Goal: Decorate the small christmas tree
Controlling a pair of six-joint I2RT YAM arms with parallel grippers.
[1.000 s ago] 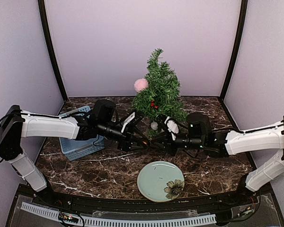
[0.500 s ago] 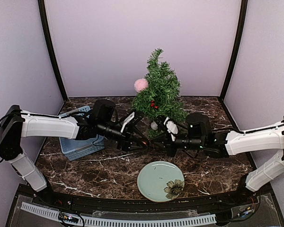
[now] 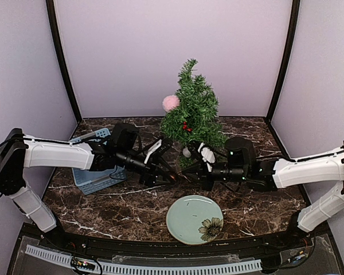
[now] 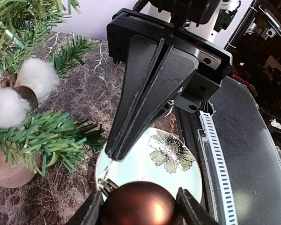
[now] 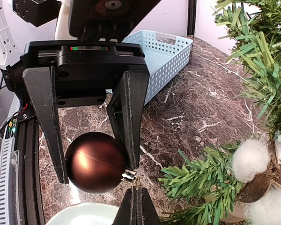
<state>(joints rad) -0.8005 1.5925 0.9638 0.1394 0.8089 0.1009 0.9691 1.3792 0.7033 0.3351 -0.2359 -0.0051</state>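
The left gripper carries the bauble [image 4: 140, 204] outward beneath the low branch's free tip [image 4: 94, 136] next and releases, since that lies outward of it, open to take the loop.
The small christmas tree [image 3: 192, 109] stands at the back centre, with a pink pompom [image 3: 171, 102] and red berries on it. Its lower branches [image 5: 206, 183] and white cotton balls [image 5: 250, 159] show in the right wrist view, its wood stump [image 4: 9, 168] in the left wrist view. My left gripper [image 3: 173, 175] is shut on a brown bauble [image 5: 94, 161], held above the table in front of the tree. My right gripper [image 5: 138, 194] faces it, shut on the thin hanging loop at the bauble's silver cap [image 5: 129, 176]. The bauble [image 4: 140, 204] fills the bottom of the left wrist view.
A pale green plate [image 3: 195, 219] with a flower print lies near the front edge, below the grippers. A light blue basket [image 3: 92, 177] sits at the left under the left arm. The tree's low branches [image 4: 51, 136] reach close to both grippers.
My left gripper has shifted slightly to the left and front, with the bauble still held between both grippers. Nothing else has moved.
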